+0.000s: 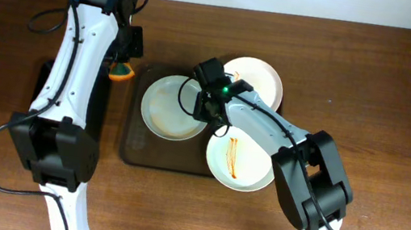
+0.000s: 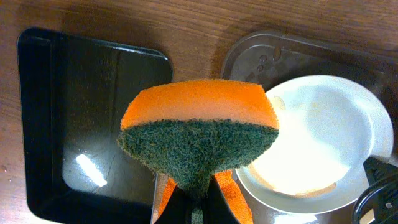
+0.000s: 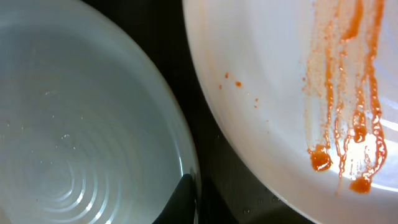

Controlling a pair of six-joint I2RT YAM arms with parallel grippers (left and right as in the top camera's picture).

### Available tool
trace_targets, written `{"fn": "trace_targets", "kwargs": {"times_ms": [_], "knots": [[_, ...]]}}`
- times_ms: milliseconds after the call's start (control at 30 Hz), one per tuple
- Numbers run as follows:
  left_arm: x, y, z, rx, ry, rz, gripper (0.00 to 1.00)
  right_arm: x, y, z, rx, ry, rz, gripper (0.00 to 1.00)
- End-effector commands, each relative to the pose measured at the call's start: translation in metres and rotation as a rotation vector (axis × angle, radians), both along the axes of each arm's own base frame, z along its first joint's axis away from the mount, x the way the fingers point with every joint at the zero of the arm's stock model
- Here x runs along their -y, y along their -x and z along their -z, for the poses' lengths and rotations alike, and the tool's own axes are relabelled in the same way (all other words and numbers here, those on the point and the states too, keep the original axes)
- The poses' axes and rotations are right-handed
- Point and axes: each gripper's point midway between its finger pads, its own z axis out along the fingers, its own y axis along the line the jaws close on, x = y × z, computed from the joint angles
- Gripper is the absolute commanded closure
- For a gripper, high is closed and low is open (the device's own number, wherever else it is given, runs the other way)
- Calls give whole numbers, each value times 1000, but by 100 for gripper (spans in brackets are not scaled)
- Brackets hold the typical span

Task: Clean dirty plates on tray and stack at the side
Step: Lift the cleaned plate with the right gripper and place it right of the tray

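Observation:
I should move my right gripper up past the streaked plates and then down to the bare table [image 1: 335,122] beside the tray. The open space there lets me let go of the plate's rim.
Three white plates lie on the translucent tray [image 1: 135,149]. The left plate [image 1: 169,110] looks plain. The back right plate [image 1: 264,79] and the front right plate [image 1: 243,165] carry orange-red sauce streaks. My right gripper [image 1: 201,80] is shut on the left plate's far right rim. In the right wrist view one finger [image 3: 186,202] lies over that plate's rim [image 3: 81,124], with a streaked plate [image 3: 267,74] beside it. My left gripper [image 2: 198,202] is shut on an orange and green sponge [image 2: 199,137], held above the table left of the tray [image 2: 261,56] and the left plate [image 2: 317,137].
A smaller opaque black tray [image 2: 62,124] lies left of the big tray, under my left arm; part of it shows in the overhead view [image 1: 114,118]. Bare wooden table [image 1: 404,96] surrounds both trays.

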Motion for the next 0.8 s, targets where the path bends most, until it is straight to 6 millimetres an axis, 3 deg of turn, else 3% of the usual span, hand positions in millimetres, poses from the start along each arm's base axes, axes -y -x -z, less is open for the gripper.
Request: {"fn": "trace_targets", "kwargs": {"times_ms": [0, 100, 167, 267, 400, 533, 667, 767], "knots": [[1, -4, -8, 30, 12, 16, 100, 0, 11, -19, -21, 11, -124, 96], [12, -2, -6, 10, 126, 105, 100, 18, 2, -95, 127, 62, -99, 96], [-5, -3, -6, 9, 209, 61, 100, 44, 3, -147, 277, 191, -50, 96], [-25, -4, -11, 30, 363, 40, 100, 49, 12, -194, 503, 503, -89, 96], [-60, 1, -11, 29, 380, -42, 100, 25, 35, -237, 761, 788, -68, 96], [-69, 3, -10, 29, 380, -64, 100, -5, 51, -251, 856, 831, -125, 96], [-69, 3, -10, 29, 380, -63, 100, -4, 56, -257, 871, 894, -142, 96], [-68, 3, -10, 28, 381, -63, 100, -24, 64, -209, 688, 670, -276, 96]]}}
